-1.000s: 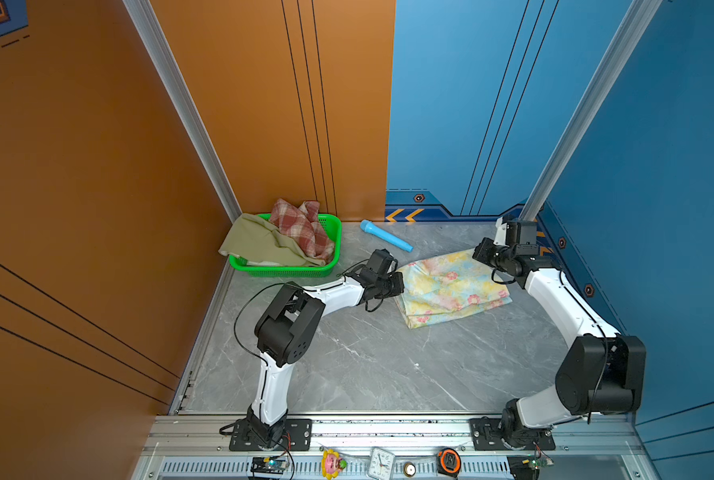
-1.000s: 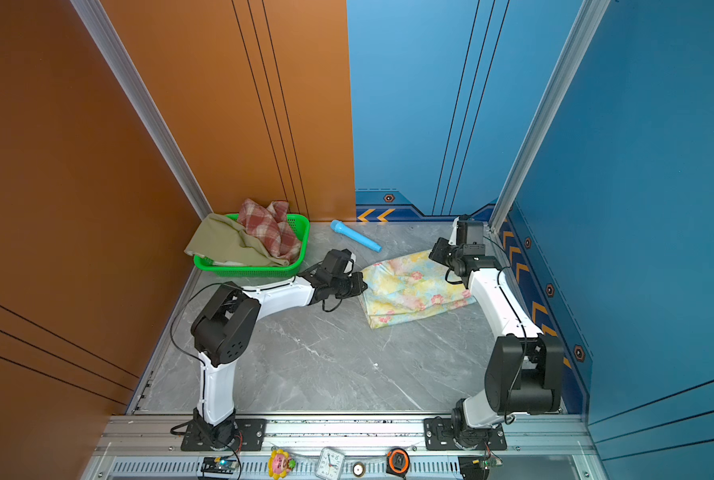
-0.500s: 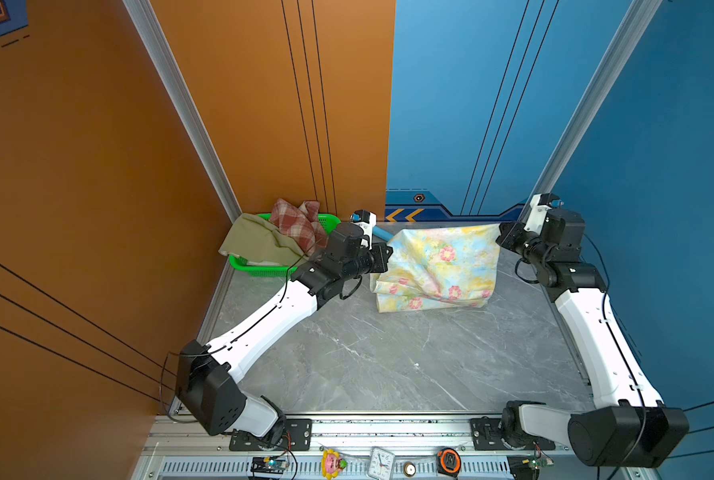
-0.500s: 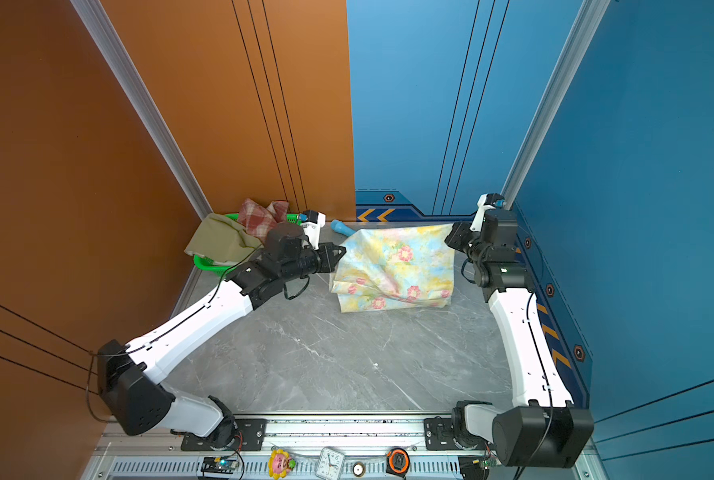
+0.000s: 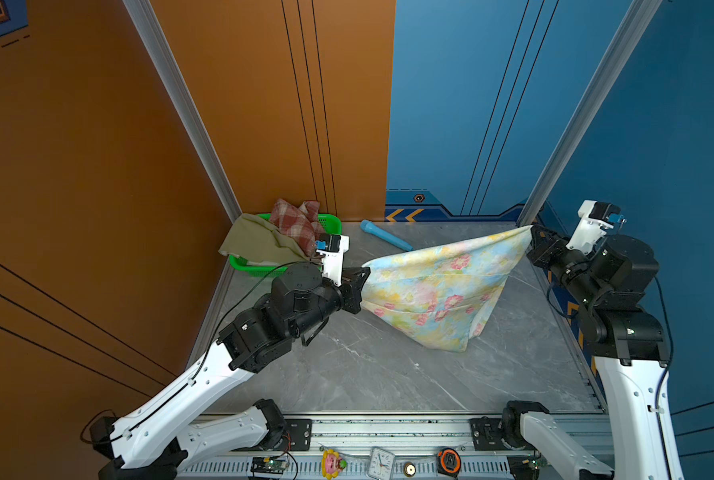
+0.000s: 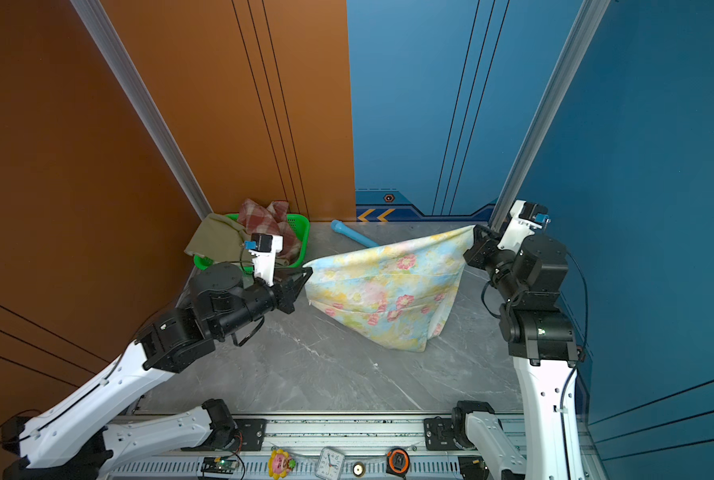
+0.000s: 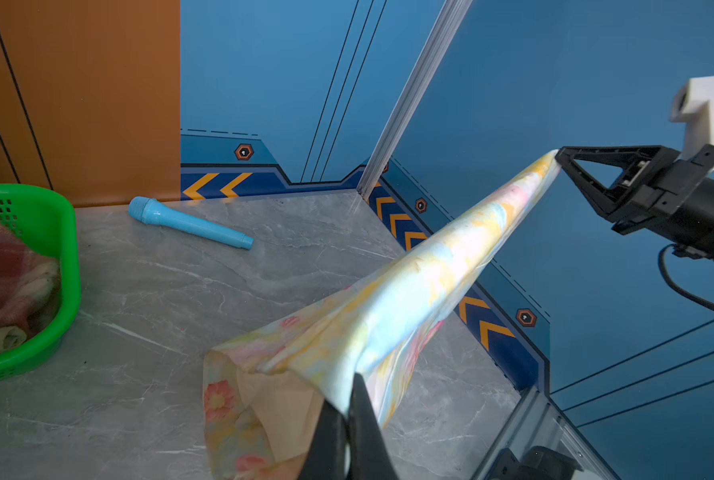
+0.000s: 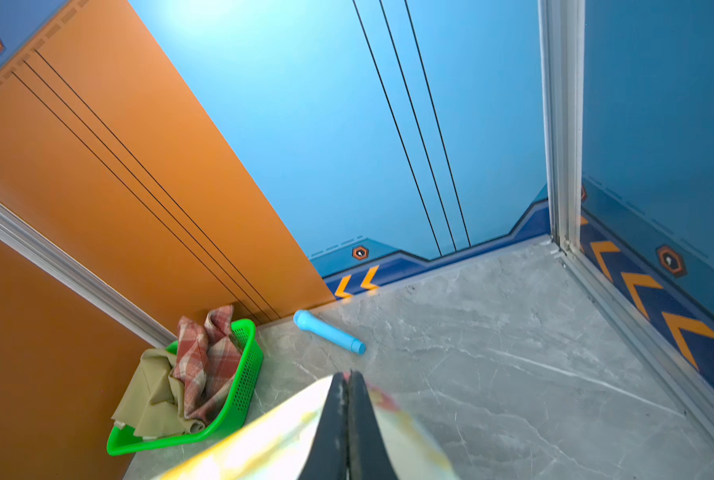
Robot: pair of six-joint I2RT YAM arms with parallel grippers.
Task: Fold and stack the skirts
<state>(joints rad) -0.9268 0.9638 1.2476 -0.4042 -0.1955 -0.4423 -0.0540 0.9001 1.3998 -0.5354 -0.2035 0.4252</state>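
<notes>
The skirt still hangs in the air, so the right gripper should next lower its top corner onto the bare grey tabletop below to release it.
The pastel floral skirt [image 5: 438, 286] [image 6: 384, 286] hangs stretched in the air between both arms, its lower corner drooping toward the grey table [image 5: 347, 374]. My left gripper [image 5: 363, 272] [image 6: 308, 272] [image 7: 349, 399] is shut on its left corner. At the opposite top corner, close to the right wall, my right gripper [image 5: 531, 230] [image 6: 474, 230] [image 8: 347, 378] is shut on the cloth too. The plaid skirt [image 5: 297, 220] [image 8: 205, 353] and the olive skirt [image 5: 255, 243] [image 8: 155, 395] lie crumpled in the green basket [image 5: 330, 220] [image 8: 243, 382] at the back left.
A light-blue tube [image 5: 384, 235] [image 7: 189, 224] lies on the table by the back wall, between basket and hanging skirt. Orange and blue walls enclose the table on three sides. A clock [image 5: 382, 461], a tape measure [image 5: 448, 459] and a small toy [image 5: 332, 461] sit on the front rail.
Both arms lifted the floral skirt off the table and pulled it taut; now it hangs higher and nearer the front, right corner raised above the left.
</notes>
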